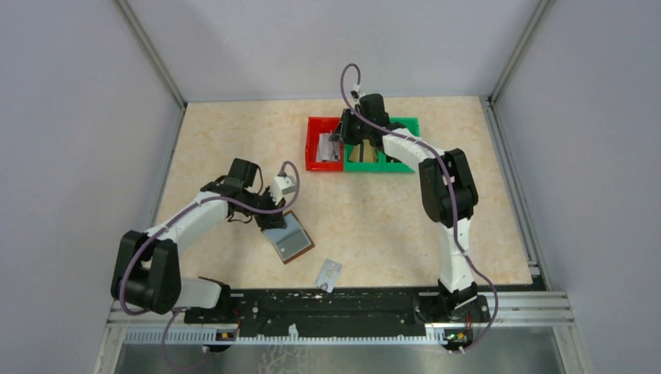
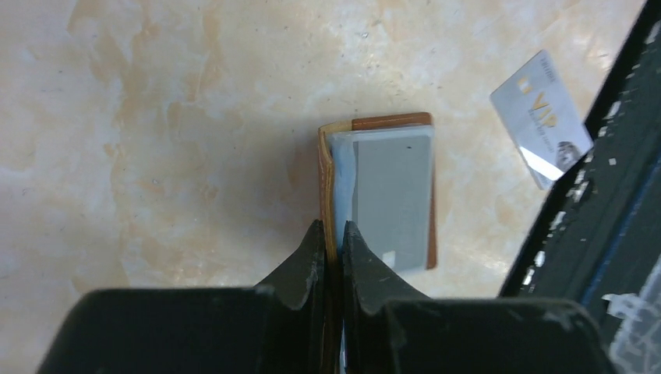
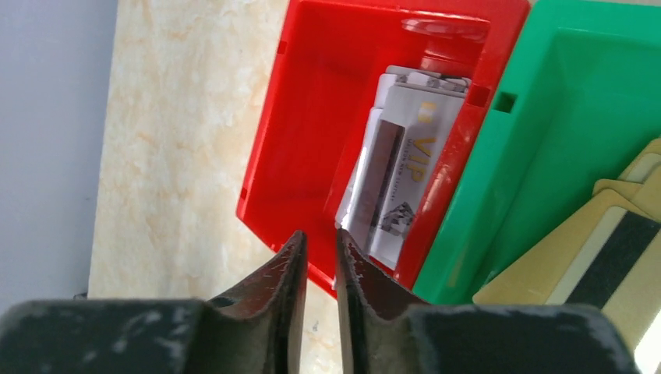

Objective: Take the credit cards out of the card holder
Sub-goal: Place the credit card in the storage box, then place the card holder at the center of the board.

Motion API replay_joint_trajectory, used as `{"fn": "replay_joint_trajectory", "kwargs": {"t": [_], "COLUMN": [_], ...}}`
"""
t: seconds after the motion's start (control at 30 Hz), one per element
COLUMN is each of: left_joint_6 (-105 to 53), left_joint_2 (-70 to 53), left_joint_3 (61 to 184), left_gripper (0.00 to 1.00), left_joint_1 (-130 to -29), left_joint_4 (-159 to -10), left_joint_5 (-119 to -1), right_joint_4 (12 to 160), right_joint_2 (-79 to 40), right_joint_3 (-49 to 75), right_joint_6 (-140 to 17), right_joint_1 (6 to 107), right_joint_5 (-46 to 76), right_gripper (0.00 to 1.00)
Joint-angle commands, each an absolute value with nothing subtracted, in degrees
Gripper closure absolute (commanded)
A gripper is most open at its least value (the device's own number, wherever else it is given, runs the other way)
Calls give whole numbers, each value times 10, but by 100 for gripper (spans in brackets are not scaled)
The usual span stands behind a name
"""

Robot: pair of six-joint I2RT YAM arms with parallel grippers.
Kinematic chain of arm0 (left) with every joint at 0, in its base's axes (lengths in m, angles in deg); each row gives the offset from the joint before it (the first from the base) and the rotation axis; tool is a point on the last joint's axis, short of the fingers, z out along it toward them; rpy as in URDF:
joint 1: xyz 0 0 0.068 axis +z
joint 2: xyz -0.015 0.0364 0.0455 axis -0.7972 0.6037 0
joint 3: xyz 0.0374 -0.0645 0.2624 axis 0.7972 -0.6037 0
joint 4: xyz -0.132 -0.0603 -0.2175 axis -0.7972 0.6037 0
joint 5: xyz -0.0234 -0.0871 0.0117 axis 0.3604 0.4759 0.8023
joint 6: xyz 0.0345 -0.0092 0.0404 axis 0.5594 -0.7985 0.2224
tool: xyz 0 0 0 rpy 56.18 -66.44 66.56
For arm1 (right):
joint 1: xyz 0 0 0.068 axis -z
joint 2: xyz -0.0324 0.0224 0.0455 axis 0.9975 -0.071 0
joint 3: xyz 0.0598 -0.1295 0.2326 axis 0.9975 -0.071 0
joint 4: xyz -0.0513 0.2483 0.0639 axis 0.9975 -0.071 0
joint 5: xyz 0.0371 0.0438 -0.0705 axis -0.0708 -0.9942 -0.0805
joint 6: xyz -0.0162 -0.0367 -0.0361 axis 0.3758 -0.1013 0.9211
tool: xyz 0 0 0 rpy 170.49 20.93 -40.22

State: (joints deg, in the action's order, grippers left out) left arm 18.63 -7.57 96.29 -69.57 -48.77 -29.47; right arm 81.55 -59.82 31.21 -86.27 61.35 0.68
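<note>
Bare tabletop lies to the right in the top view, so the left gripper needs to pull the holder's brown edge that way next and let go of it there.
The brown leather card holder (image 1: 292,241) lies open on the table left of centre, with its clear grey plastic sleeves showing. My left gripper (image 2: 334,234) is shut on the holder's brown edge (image 2: 390,121); it also shows in the top view (image 1: 274,221). A silvery credit card (image 1: 330,273) lies loose on the table near the front rail, and shows in the left wrist view (image 2: 542,117). My right gripper (image 3: 321,238) hangs over the red bin's near wall with its jaws slightly apart and empty; the top view shows it at the back (image 1: 337,144).
The red bin (image 3: 312,78) holds silvery cards (image 3: 405,164). The green bin (image 3: 561,93) beside it holds tan cards (image 3: 561,257). Both bins stand at the back centre (image 1: 316,128). The black base rail (image 1: 351,300) runs along the front edge.
</note>
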Motion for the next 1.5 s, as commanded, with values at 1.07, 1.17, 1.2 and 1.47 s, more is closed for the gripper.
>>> {"fn": "replay_joint_trajectory", "kwargs": {"t": [1.07, 1.17, 1.2, 1.47], "left_joint_6": [149, 107, 96, 30], "left_joint_2": [33, -5, -18, -64], "left_joint_3": [980, 993, 996, 1005], "left_gripper": [17, 1, 1, 9], "left_joint_1": [-1092, -1092, -1092, -1090], "left_joint_4": [-624, -572, -558, -507], "left_joint_5": [-849, -739, -697, -515], "right_joint_4": [876, 880, 879, 876], "right_joint_2": [-141, -120, -115, -79], "right_joint_3": [-116, -143, -149, -185], "right_joint_6": [-843, -851, -854, -869], "right_joint_1": [654, 656, 658, 662], "right_joint_5": [111, 112, 111, 120], "right_gripper": [21, 16, 16, 14]}}
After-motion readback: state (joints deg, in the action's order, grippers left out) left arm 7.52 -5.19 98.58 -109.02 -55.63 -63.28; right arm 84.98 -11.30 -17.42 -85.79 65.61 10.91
